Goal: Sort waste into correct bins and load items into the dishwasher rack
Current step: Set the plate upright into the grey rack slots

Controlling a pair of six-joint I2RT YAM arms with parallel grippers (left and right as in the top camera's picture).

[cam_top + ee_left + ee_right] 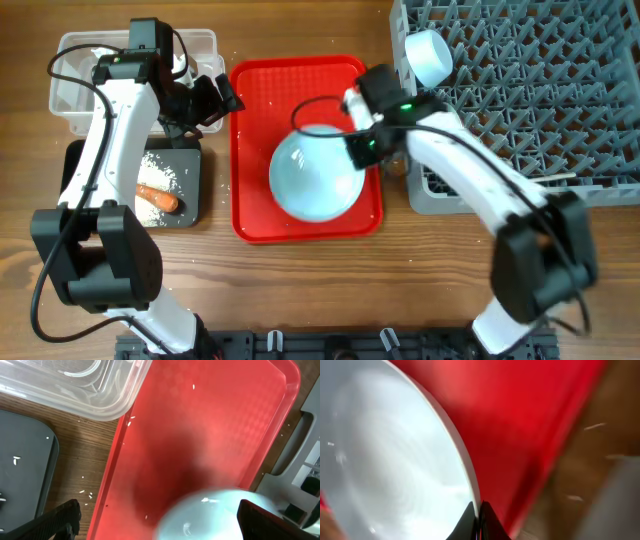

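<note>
My right gripper raises the plate outward over the rack's side next, then lowers it onto the empty pegs (474, 80) beside the pale bowl.
The pale blue plate (315, 175) is over the red serving tray (250, 140). My right gripper (358, 150) is shut on the plate's right rim; the right wrist view shows both fingers (477, 520) pinching the rim of the plate (395, 460). My left gripper (208, 100) is open and empty over the tray's left edge, near the clear tub (75, 85). In the left wrist view its fingers (157, 522) stand wide apart above the tray's left edge. The black tray (190, 205) holds rice grains (160, 170) and the orange stick (157, 198). A pale bowl (430, 55) sits in the grey rack (540, 90).
Loose rice grains lie on the red tray (210, 420) and on the wood beside it (87, 492). The rack's left wall stands close to the red tray's right edge. The clear tub (90, 390) and black tray (25, 470) sit left of the red tray.
</note>
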